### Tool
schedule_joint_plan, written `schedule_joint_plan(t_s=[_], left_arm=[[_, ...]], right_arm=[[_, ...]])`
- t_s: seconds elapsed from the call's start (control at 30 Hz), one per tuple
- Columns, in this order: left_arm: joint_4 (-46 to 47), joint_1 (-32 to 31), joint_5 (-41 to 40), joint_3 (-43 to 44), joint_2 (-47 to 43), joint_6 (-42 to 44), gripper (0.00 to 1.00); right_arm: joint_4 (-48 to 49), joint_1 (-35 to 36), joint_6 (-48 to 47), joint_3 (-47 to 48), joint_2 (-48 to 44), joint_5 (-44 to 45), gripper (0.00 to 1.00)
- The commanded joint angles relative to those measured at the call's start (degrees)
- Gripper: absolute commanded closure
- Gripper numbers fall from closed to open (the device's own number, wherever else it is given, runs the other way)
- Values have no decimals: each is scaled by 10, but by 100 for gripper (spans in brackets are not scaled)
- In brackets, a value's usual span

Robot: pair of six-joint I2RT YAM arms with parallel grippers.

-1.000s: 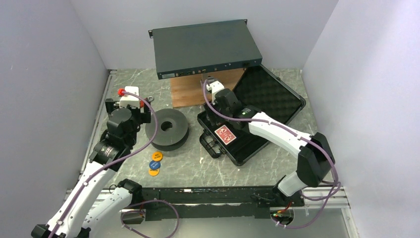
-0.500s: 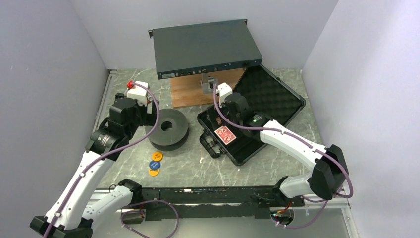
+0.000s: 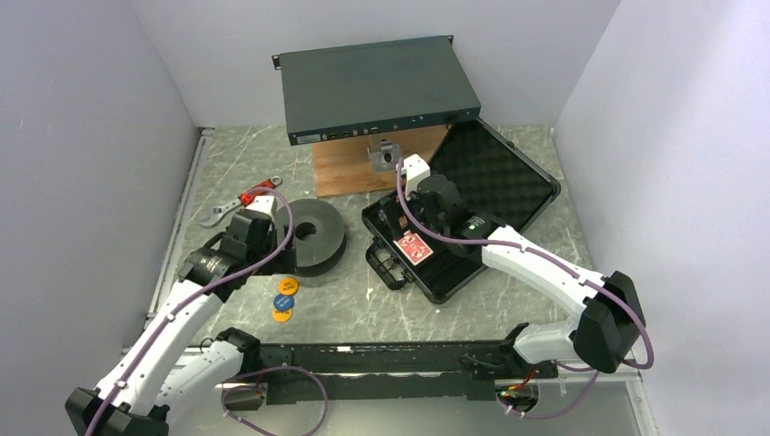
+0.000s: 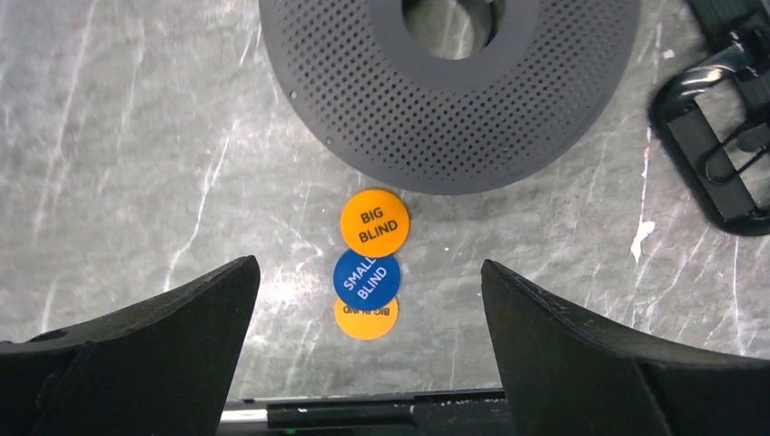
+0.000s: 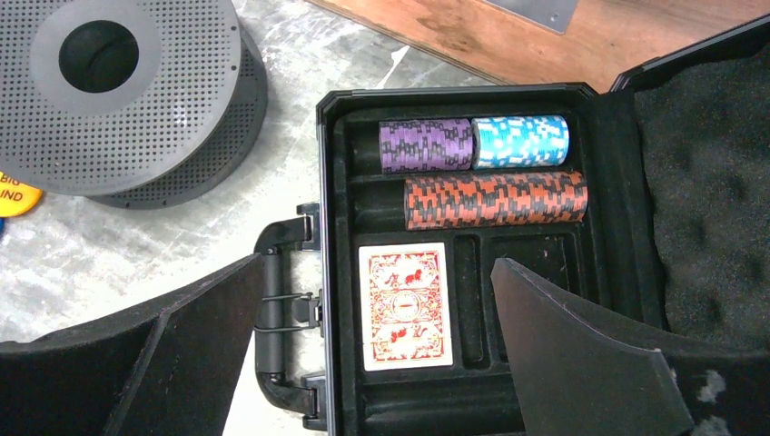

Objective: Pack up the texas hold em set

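Observation:
The orange disc (image 3: 289, 285) (image 4: 375, 223) beside the spool lies on top and overlaps the blue disc, so I will lower my left gripper onto it next and close across its rim.
The black case (image 3: 451, 285) lies open, its foam lid (image 3: 498, 177) laid back to the right. In the right wrist view its tray (image 5: 338, 182) holds purple (image 5: 425, 145), teal (image 5: 519, 141) and orange-red (image 5: 495, 200) chip stacks and the red-backed deck (image 5: 406, 306). My right gripper (image 5: 377, 272) is open and empty above the deck; it shows in the top view (image 3: 434, 204) too. Two orange discs (image 4: 374, 222) (image 4: 366, 322) and a blue disc (image 4: 365, 279) lie on the table, overlapping. My left gripper (image 4: 368, 272) is open and empty above them.
A dark grey perforated spool (image 3: 307, 234) sits just behind the discs and left of the case handle (image 5: 286, 309). A flat teal-grey metal box (image 3: 377, 86) is held up above a wooden board (image 3: 350, 173) by a metal stand at the back. A red-handled tool (image 3: 245, 202) lies at the far left.
My left gripper has swung from the back left toward the near side, over the discs, uncovering the red-handled tool. My right gripper has drifted slightly right over the case.

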Motion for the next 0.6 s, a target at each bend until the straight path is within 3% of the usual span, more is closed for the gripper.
schedule_joint_plan(t_s=[0.0,0.23,0.57], left_arm=[[-14,3,-38,-13,18,-110,1],[-4,3,-63,-67,60,-211,1],[103,3,-1,-155,65,-200,1]], right_arm=[[30,-1,-4,-2,-20,6,0],[31,0,-3,-5,-25,8,0],[32,0,-3,-5,-19,9,0]])
